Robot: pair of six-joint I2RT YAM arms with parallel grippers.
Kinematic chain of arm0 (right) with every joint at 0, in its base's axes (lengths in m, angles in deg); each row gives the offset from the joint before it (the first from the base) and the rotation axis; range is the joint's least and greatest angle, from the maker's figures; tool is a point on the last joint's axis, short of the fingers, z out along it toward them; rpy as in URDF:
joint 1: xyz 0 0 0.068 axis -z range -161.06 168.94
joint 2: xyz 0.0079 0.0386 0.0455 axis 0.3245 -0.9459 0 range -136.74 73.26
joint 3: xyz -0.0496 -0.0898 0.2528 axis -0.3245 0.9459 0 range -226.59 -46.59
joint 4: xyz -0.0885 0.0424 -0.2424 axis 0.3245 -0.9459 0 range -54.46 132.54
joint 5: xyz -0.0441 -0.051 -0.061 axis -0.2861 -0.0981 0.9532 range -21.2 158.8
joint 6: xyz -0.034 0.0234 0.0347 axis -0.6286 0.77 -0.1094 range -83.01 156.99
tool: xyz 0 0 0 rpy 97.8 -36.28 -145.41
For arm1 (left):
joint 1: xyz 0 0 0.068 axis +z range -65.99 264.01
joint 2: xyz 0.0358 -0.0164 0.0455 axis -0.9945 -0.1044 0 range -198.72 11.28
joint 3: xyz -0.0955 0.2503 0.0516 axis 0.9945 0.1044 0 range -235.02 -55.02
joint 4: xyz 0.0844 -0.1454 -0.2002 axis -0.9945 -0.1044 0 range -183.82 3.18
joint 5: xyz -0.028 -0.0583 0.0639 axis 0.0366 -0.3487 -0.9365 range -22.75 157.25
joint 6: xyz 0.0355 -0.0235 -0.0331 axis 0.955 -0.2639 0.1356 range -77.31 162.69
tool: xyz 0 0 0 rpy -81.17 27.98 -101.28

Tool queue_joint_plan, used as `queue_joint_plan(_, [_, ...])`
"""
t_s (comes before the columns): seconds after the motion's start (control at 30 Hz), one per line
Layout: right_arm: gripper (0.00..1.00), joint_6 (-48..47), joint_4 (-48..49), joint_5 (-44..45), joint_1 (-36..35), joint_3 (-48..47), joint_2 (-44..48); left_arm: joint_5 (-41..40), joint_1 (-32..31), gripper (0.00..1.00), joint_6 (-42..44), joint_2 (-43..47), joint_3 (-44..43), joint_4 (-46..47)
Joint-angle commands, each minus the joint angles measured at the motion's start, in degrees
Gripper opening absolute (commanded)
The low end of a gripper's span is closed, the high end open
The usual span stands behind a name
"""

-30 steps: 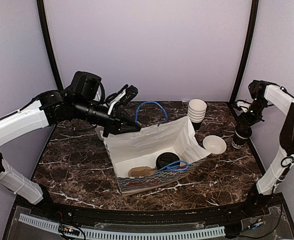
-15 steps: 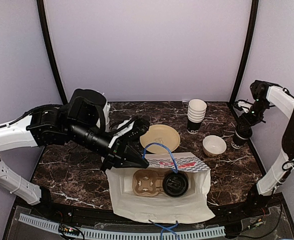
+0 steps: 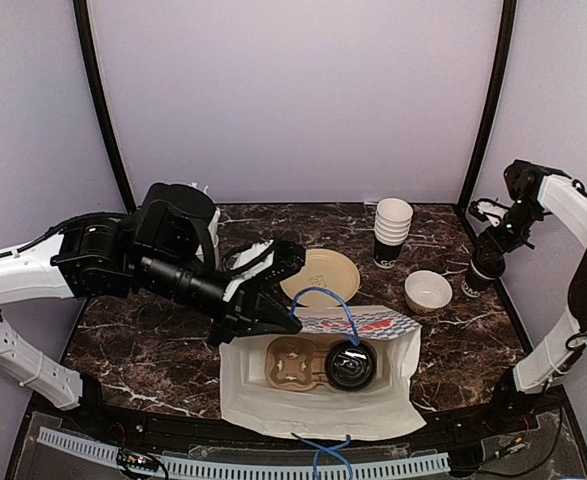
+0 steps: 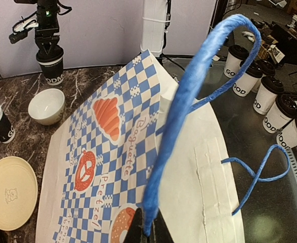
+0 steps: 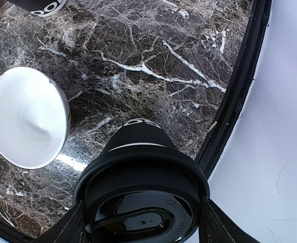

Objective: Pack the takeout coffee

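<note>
The bag's opening is tipping toward the front edge of the table, so the robot's left gripper will next move outward toward the beige plate and pull the bag's blue handle (image 4: 188,101) along.
A black takeout coffee cup (image 3: 476,278) with a black lid (image 5: 143,202) stands by the table's right edge. My right gripper (image 3: 484,260) is over it, and its fingers (image 5: 71,225) press both sides of the lid. A second lidded cup (image 3: 351,366) sits in a brown cardboard carrier (image 3: 291,364) inside the white paper bag (image 3: 318,415), which lies near the front with its mouth showing. My left gripper (image 3: 287,318) is shut on the bag's blue handle (image 4: 188,101), holding it up above the blue chequered side (image 4: 108,147).
A stack of black-and-white cups (image 3: 393,232) stands at the back, a small white bowl (image 3: 428,291) left of the gripped cup, and a beige plate (image 3: 320,273) behind the bag. The bag's other blue handle (image 3: 323,445) hangs over the front edge. Several white lidded cups (image 4: 269,96) stand beyond the table.
My left arm has pulled the bag by its handle from the table's middle toward the front, uncovering the plate and showing the carrier inside. The right gripper has stayed at its cup.
</note>
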Motion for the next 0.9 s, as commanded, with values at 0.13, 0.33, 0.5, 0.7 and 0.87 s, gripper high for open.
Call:
queue_joint_plan(0.13, [0.67, -1.8, 1.7, -1.2, 0.2, 1.4, 3.1, -4.7, 1.6, 0.0, 3.2, -3.5, -5.2, -2.2])
queue_joint_plan(0.33, [0.67, -2.5, 0.7, -3.9, 0.2, 0.3, 4.1, -5.4, 8.4, 0.0, 2.2, -5.0, -7.0, -1.5])
queue_joint_plan(0.5, [0.67, -2.5, -0.8, -5.5, 0.0, -2.0, 5.7, -5.1, 13.4, 0.0, 2.6, -7.7, -7.8, -0.1])
queue_joint_plan(0.7, [0.67, -3.3, -5.1, -8.4, -1.8, -7.1, 8.4, -4.6, 16.8, 0.07, 3.7, -12.2, -10.3, -0.3])
queue_joint_plan(0.87, [0.68, -5.0, -10.7, -16.3, -5.6, -16.4, 11.2, -8.8, 18.1, 0.2, 3.0, -13.8, -13.3, -0.5])
